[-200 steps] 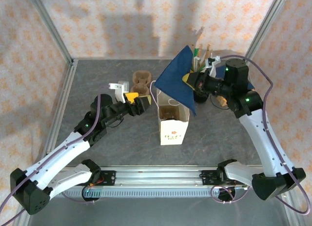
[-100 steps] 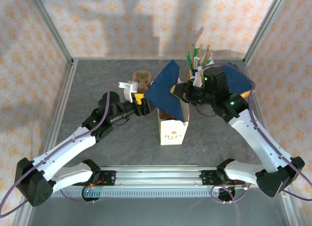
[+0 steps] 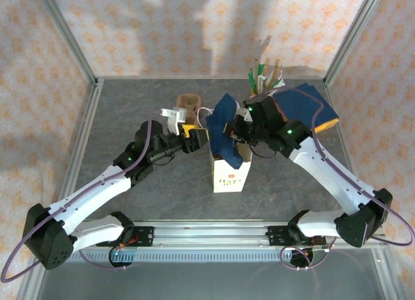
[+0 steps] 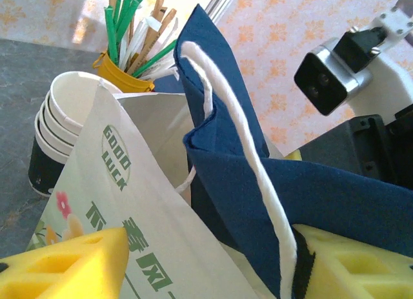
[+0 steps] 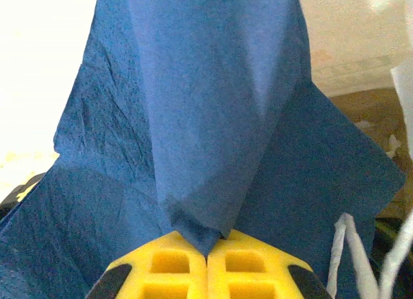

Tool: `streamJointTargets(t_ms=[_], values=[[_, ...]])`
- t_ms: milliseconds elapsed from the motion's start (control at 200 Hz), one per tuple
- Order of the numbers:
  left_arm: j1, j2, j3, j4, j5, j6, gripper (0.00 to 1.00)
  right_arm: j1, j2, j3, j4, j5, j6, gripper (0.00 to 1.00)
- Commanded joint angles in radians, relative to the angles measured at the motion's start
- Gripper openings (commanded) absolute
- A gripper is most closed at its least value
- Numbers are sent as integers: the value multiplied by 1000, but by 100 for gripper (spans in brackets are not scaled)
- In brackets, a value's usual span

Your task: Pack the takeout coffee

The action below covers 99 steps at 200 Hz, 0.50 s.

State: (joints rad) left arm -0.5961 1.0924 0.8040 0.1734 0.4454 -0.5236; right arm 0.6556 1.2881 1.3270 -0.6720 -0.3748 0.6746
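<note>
My right gripper should next go down into the white paper bag's opening (image 3: 236, 148) and let go of the napkin's folded corner inside, because that opening is below the gripper.
A white paper bag (image 3: 230, 173) with green print stands upright mid-table. My right gripper (image 3: 235, 128) hangs over its mouth, shut on a corner of a blue napkin (image 3: 220, 122) that drapes down into the opening. In the right wrist view the yellow pads (image 5: 174, 267) pinch the napkin (image 5: 206, 118) at my right gripper (image 5: 208, 244). My left gripper (image 3: 196, 137) is at the bag's left rim. Its jaws (image 4: 210, 244) stand apart, with the bag wall (image 4: 129, 202), the white string handle (image 4: 239, 131) and the napkin fold (image 4: 271, 183) between them. The takeout coffee is hidden.
A lidless stack of white cups (image 4: 55, 124) with a dark band and a yellow cup of sticks and straws (image 4: 122, 70) stand behind the bag. A brown cup carrier (image 3: 188, 104) sits at the back left, more blue napkins (image 3: 308, 105) at the back right.
My right gripper has carried the napkin left and down to the bag's mouth. My left gripper has moved right to the bag's rim and its jaws have narrowed.
</note>
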Motion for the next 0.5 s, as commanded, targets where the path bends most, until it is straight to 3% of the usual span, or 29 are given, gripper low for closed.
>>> streamJointTargets(t_ms=[0, 491], values=[[-7, 8, 33, 35, 12, 11, 65, 30, 31, 54, -67, 101, -30, 0], [-7, 5, 14, -1, -45, 24, 62, 111, 205, 158, -301, 224, -72, 0]])
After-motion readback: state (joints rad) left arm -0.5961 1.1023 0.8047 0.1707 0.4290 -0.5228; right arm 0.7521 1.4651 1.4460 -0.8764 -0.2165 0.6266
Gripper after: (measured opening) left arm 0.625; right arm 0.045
